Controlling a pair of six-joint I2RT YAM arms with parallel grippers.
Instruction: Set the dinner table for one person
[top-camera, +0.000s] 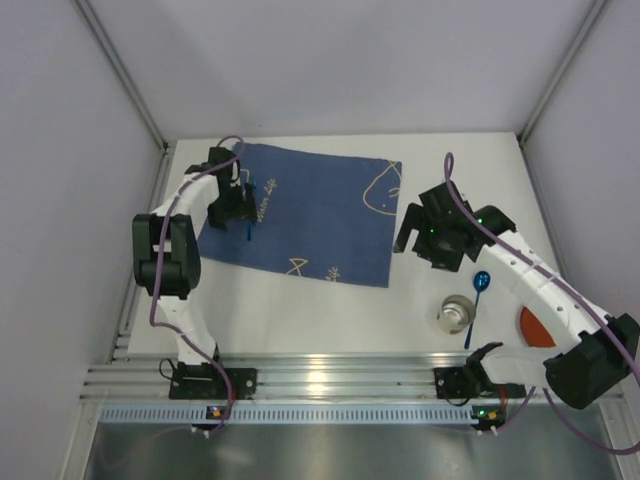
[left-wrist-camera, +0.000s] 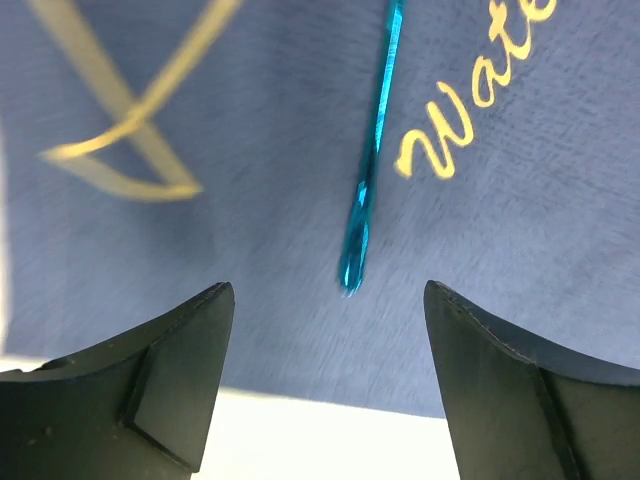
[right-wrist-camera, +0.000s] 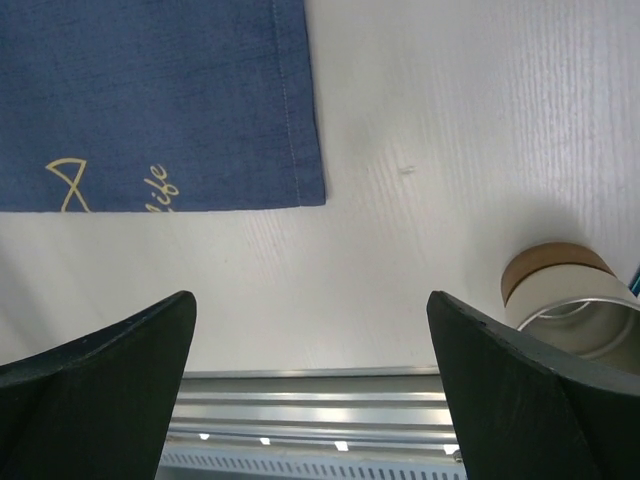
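My right gripper is open and will move back and down, with its fingers on both sides of the rim's mat-side edge (top-camera: 446, 306) (right-wrist-camera: 528, 315). The cup stands below and back, and its opening is empty.
A dark blue cloth mat (top-camera: 310, 215) with pale drawings lies on the white dinner table (top-camera: 330, 310). On the mat's left part lies a slim shiny blue utensil (top-camera: 249, 215), seen close up in the left wrist view (left-wrist-camera: 368, 170). My left gripper (top-camera: 240, 212) hovers over the utensil's near end, open (left-wrist-camera: 328, 290), its fingers (left-wrist-camera: 170, 380) clear of the utensil on both sides. My right gripper (top-camera: 425, 243) hangs open (right-wrist-camera: 310, 300) above bare table off the mat's (right-wrist-camera: 150, 100) right corner, with nothing between its fingers (right-wrist-camera: 500, 380).
A blue spoon (top-camera: 478, 298) and a small metal cup (top-camera: 455, 316) rest on the table at front right; the cup (right-wrist-camera: 565, 290) shows beside my right finger. An orange-red round thing (top-camera: 535, 327) lies partly under the right arm. Aluminium rails (top-camera: 320, 378) run along the near edge.
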